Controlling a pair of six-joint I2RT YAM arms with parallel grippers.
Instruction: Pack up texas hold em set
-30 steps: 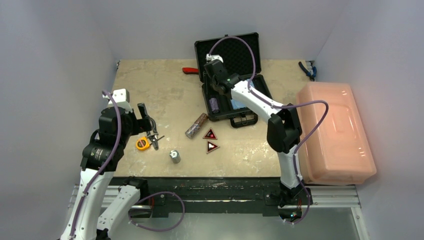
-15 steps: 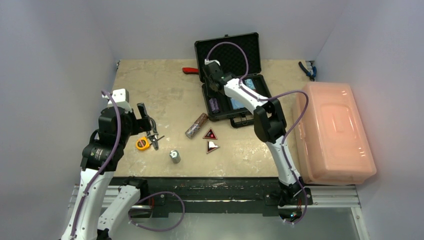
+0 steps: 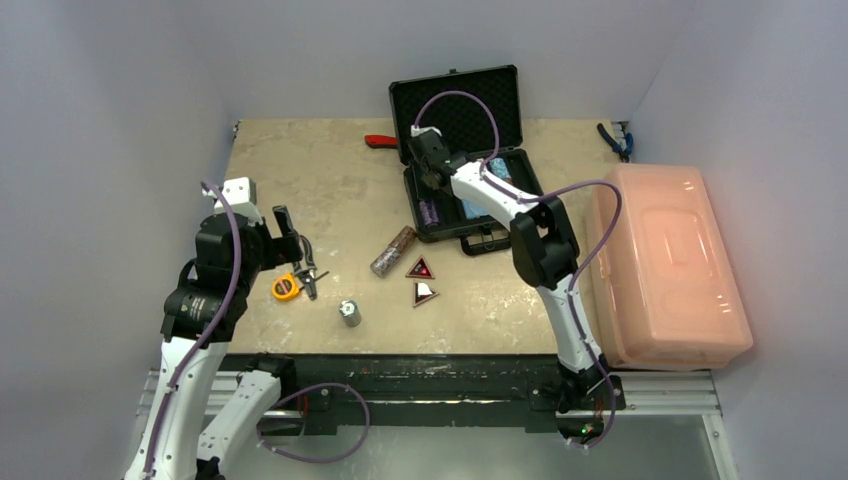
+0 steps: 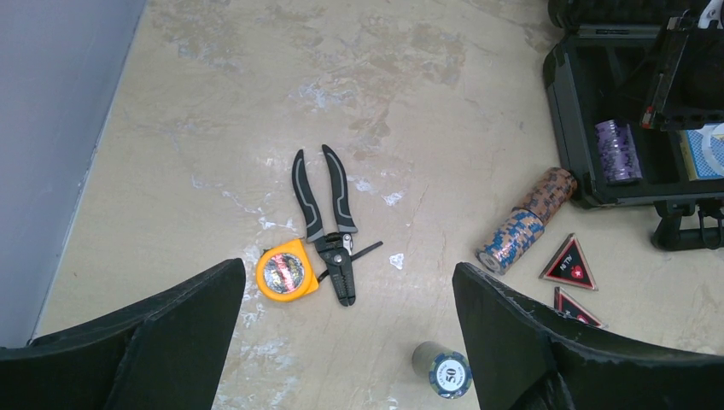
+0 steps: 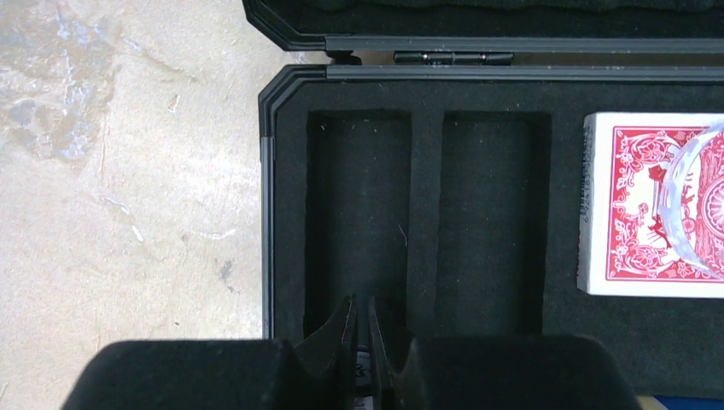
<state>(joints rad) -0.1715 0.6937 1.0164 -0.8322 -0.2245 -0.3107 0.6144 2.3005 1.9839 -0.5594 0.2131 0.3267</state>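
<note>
My left gripper moves back, sideways and down over the short upright chip stack (image 3: pixel 349 312) (image 4: pixel 449 374) next. That is because the stack is below the gripper's fingers, to their right in the top view.
The black briefcase (image 3: pixel 500 235) lies open at the table's back, lid up. In its foam lie a purple chip stack (image 3: pixel 429 212) and a blue deck (image 3: pixel 470 206); the right wrist view shows a red deck (image 5: pixel 653 205). My right gripper (image 3: pixel 432 178) hangs over the case's left slot (image 5: pixel 359 213), jaws shut (image 5: pixel 359 320), a sliver of purple chip showing behind them. On the table lie a brown-blue chip stack (image 3: pixel 393 250), two triangular markers (image 3: pixel 420 267) (image 3: pixel 425 292) and a short upright chip stack (image 3: pixel 349 312). My left gripper (image 4: pixel 350 342) is open and empty, above the table left of them.
A yellow tape measure (image 4: pixel 287 270) and black pliers (image 4: pixel 329 222) lie under my left gripper. A red-handled tool (image 3: pixel 380 141) lies left of the case, blue pliers (image 3: pixel 615 140) at the back right. A large pink bin (image 3: pixel 665 265) fills the right side.
My right arm has swung its elbow left and lowered its gripper into the case's left slot. The left arm and the loose pieces have not moved.
</note>
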